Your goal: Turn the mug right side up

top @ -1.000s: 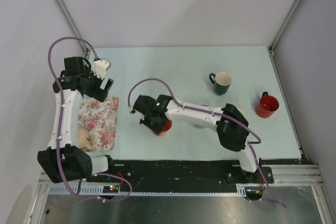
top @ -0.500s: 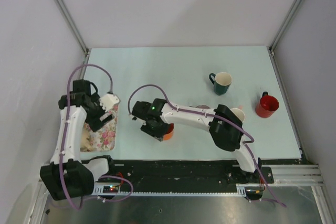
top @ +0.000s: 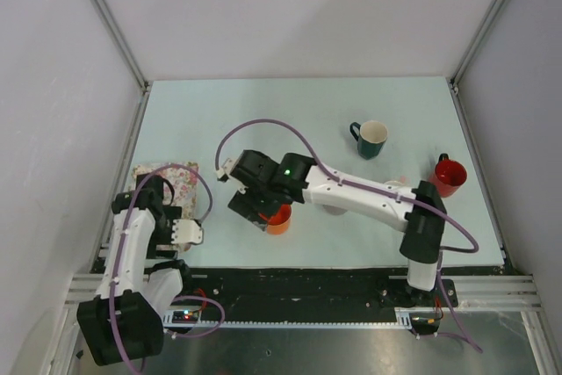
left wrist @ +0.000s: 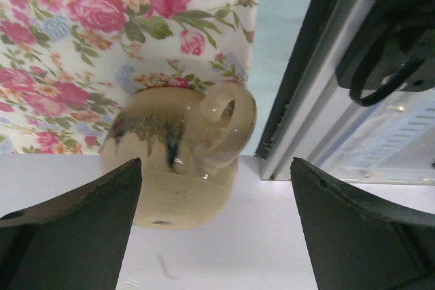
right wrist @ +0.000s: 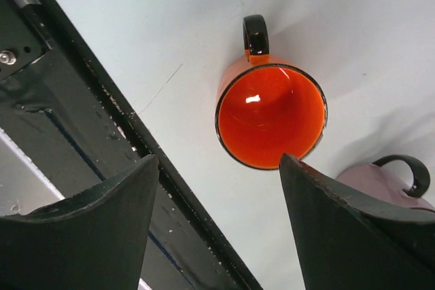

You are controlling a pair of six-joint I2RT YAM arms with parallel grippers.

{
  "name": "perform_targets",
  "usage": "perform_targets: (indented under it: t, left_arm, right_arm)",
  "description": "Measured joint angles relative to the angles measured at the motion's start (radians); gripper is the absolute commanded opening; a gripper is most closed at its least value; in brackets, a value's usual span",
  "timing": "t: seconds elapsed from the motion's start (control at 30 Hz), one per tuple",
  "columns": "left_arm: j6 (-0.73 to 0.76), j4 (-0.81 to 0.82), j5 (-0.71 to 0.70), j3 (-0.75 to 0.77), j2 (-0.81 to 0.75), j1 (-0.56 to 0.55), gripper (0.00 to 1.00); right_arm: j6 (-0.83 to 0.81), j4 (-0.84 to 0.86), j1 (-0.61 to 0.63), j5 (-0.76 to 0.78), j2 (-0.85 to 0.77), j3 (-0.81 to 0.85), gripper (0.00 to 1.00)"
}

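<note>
Next, my left gripper needs to lower its open fingers over the beige mug's handle, since that narrow loop stands out from the mug's body.
An orange mug with a black handle stands upright on the pale table, its glossy inside facing up. My right gripper hangs open just above it and holds nothing; from above it sits at the mug's left side. A beige mug rests at the edge of a floral cloth, its base turned toward the left wrist camera. My left gripper is open around it without touching, low at the near left.
A pink mug with a dark handle sits close to the orange one. A dark green mug and a red mug stand upright at the right. The black rail runs along the near edge.
My right gripper has opened and let go of the orange mug, which now stands upright. My left arm has swung toward the near edge, down over the floral cloth.
</note>
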Motion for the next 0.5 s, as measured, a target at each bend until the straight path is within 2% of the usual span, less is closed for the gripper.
perform_targets:
  t: [0.17, 0.3, 0.43, 0.5]
  left_arm:
    - [0.104, 0.07, -0.001, -0.038, 0.0, 0.021, 0.88]
    - [0.176, 0.12, 0.001, -0.08, 0.0, 0.042, 0.78]
    - [0.238, 0.172, 0.011, -0.129, 0.002, 0.055, 0.6]
    - [0.262, 0.196, 0.022, -0.136, 0.006, 0.06, 0.47]
  right_arm:
    - [0.0, 0.015, -0.004, -0.003, -0.074, -0.039, 0.77]
    - [0.0, 0.021, -0.007, -0.013, -0.077, -0.058, 0.77]
    - [0.001, 0.024, -0.007, -0.022, -0.078, -0.061, 0.77]
    - [0.003, 0.025, -0.007, -0.031, -0.078, -0.063, 0.77]
